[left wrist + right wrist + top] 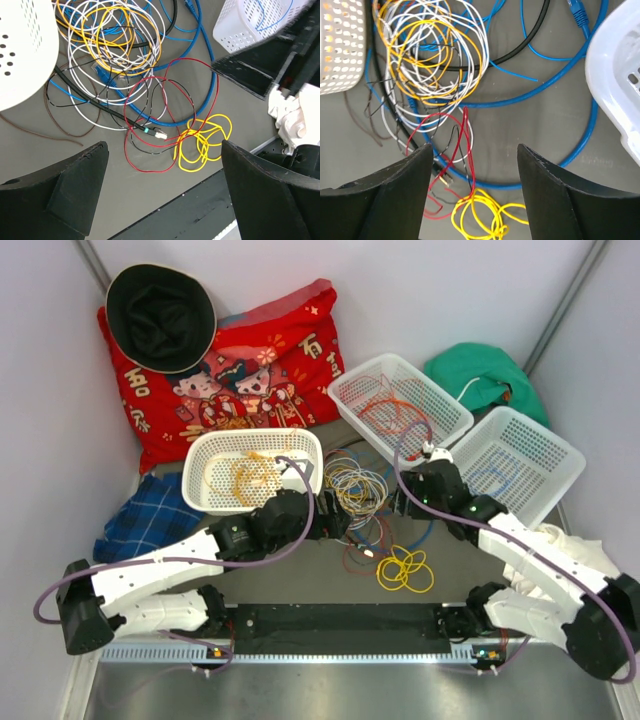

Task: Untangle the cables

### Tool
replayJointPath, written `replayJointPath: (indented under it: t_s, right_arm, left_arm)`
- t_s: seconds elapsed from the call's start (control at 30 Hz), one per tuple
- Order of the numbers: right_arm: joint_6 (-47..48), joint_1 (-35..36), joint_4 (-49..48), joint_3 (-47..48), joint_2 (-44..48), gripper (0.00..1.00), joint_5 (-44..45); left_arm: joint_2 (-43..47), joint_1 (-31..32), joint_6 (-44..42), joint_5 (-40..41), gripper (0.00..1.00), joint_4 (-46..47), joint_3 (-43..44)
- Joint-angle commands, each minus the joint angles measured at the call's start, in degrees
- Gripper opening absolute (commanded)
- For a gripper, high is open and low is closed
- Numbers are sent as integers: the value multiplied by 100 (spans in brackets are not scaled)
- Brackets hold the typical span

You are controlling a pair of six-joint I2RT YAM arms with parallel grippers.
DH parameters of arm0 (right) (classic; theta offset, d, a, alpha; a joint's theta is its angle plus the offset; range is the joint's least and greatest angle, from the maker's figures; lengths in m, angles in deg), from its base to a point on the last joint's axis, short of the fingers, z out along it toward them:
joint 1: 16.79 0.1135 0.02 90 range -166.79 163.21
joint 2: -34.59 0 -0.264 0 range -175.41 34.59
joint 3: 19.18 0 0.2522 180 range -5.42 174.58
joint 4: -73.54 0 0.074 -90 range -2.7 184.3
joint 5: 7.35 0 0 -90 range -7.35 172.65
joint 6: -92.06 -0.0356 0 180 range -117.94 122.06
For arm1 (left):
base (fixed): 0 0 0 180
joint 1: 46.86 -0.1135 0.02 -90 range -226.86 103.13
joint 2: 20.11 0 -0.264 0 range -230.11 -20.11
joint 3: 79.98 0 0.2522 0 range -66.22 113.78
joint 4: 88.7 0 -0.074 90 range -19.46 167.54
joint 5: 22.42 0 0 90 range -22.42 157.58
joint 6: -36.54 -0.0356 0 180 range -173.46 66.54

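Observation:
I will lower my right gripper to the left in the top view, onto the near edge of the orange-yellow wire. That edge lies below on that side, on top of white loops.
The cables [358,502] lie tangled mid-table: a grey-white and orange coil [107,45], a long blue cable [207,60], thin red loops [145,169], black and brown wires, and a yellow coil [405,568] at the near side. My left gripper [345,525] hangs over the tangle's left side, open and empty, with its jaws wide above the bare table near the red and yellow loops [162,200]. My right gripper [400,502] hangs over the right side, open and empty [475,195]. The red loops [469,150] and the yellow coil [480,212] lie below it.
Three white baskets ring the tangle: the left one [250,433] holds orange and yellow wires, the middle one [345,390] red and orange, the right one [560,445] blue. Behind are a red cushion [290,350], a black hat [160,315] and a green cloth [485,370]. A plaid cloth [145,515] lies left.

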Motion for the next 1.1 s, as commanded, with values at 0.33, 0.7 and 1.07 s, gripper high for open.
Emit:
replayJointPath:
  t_s: [0.33, 0.7, 1.07]
  right_arm:
    - [227, 111, -1192, 560, -2019, 68, 448]
    - [922, 849, -1517, 1281, -2872, 68, 519]
    - [1027, 1754, -1746, 1062, -3391, 68, 887]
  left_arm:
    - [-63, 5, 323, -27, 97, -43, 181]
    - [42, 5, 437, 113, 97, -192, 138]
    - [77, 5, 596, 78, 96, -201, 6]
